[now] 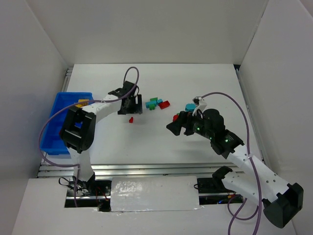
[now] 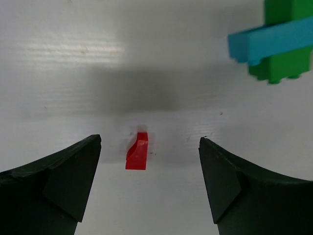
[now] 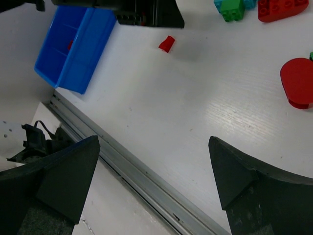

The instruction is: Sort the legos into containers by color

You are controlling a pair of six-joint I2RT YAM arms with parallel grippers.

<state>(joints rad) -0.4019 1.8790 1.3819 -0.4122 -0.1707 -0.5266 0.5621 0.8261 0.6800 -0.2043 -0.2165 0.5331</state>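
Next, my left gripper should lower its open fingers, easing slightly back, around the sides of the small red brick (image 1: 131,120) (image 2: 137,153) and close, since it lies below, between them.
A small red brick (image 2: 138,152) lies on the white table between the open fingers of my left gripper (image 2: 149,142), which hovers over it without touching; from above the brick (image 1: 131,119) sits just in front of that gripper (image 1: 132,110). A teal brick (image 2: 269,41) lies across a green one (image 2: 286,63) to the right. The cluster (image 1: 154,103) has a red brick (image 1: 164,104) beside it. A teal round brick (image 1: 190,106) and a red round one (image 3: 298,83) lie near my right gripper (image 1: 178,128), which is open and empty (image 3: 154,142). The blue tray (image 1: 56,127) stands at the left.
A yellow brick (image 1: 83,103) lies in the tray's far end. A metal rail (image 1: 146,170) runs along the table's near edge and also shows in the right wrist view (image 3: 146,181). White walls close in the table on three sides.
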